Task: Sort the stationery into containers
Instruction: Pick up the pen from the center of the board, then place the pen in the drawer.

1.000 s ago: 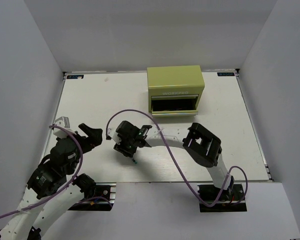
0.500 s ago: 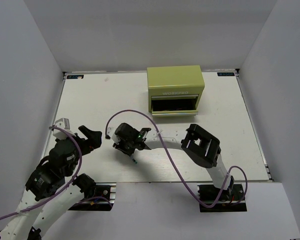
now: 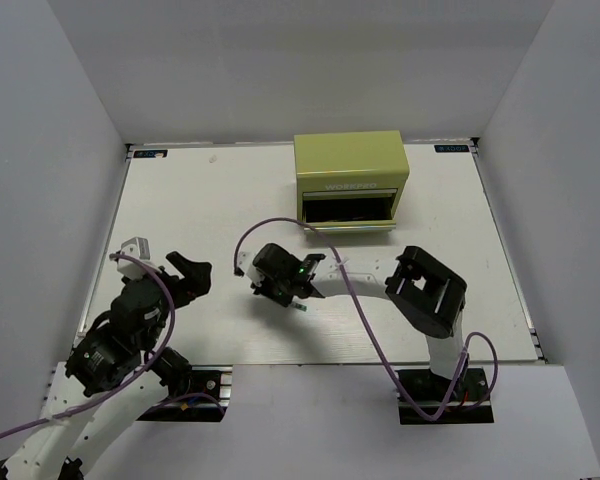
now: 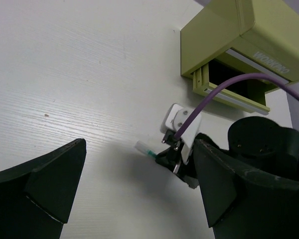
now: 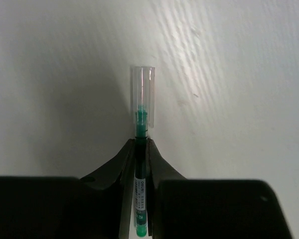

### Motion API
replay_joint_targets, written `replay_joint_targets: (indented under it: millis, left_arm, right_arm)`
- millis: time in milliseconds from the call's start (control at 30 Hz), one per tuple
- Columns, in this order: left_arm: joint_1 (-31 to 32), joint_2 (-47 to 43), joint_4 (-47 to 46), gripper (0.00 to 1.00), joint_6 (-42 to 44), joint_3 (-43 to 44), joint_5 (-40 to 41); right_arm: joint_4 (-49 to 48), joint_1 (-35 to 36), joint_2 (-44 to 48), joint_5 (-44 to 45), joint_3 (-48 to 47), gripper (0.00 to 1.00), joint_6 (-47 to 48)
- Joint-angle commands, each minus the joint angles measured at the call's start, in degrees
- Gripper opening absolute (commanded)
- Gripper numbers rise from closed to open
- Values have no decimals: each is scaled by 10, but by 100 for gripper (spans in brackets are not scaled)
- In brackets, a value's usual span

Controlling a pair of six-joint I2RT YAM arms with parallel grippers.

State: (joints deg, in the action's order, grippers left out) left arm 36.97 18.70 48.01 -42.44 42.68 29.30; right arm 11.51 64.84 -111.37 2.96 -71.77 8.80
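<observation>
I will next lift the pen up from the table with my right gripper and carry it away from my base, over the olive-green box's drawer [image 3: 348,213].
A thin green-tipped pen [image 5: 142,124] with a clear cap lies between the fingers of my right gripper [image 5: 141,144], which is shut on its barrel just behind the cap. From above, the right gripper [image 3: 288,296] sits left of centre, and one end of the pen [image 3: 300,306] pokes out below it. The left wrist view shows the pen's clear cap [image 4: 145,148] sticking out of the right gripper [image 4: 169,157] just above the table. My left gripper [image 3: 192,272] is open and empty, a short way left of the pen. The olive-green box [image 3: 350,160] stands at the back, with a drawer open.
The box's open drawer [image 3: 348,212] faces the arms, and its inside is dark. A purple cable [image 3: 280,225] loops over the right arm. White walls close in the table [image 3: 180,200] on three sides.
My right gripper has shut on the green-tipped pen and moved right and a little toward the box with it. The left arm has shifted slightly right, still open.
</observation>
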Motion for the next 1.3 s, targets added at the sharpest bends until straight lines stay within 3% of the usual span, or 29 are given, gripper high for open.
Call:
replay_joint_targets:
  millis: [0, 233, 433, 667, 833, 1067, 1200, 1267]
  left_arm:
    - [2, 12, -41, 99, 6, -19, -6]
    - [2, 45, -141, 99, 6, -80, -28]
    - [-3, 108, -222, 99, 6, -106, -65]
    - [-3, 141, -263, 99, 11, -122, -77]
    - [-3, 154, -276, 99, 6, -127, -89]
    - [-3, 165, -281, 99, 1, -127, -94]
    - [-3, 165, -281, 99, -5, -127, -100]
    - [-3, 165, -281, 99, -5, -127, -100]
  right_arm:
    - [49, -37, 39, 35, 8, 4, 45]
    - [51, -121, 116, 49, 1, 0, 106]
    - [-4, -183, 190, 57, 22, 0, 195]
    - [-58, -236, 249, 13, 66, 0, 301]
    - [-90, -292, 241, -23, 85, 0, 405]
    - [-89, -355, 220, -155, 73, 0, 537]
    - [-34, -386, 187, -220, 14, 0, 615]
    - [42, -394, 157, -252, -19, 0, 649]
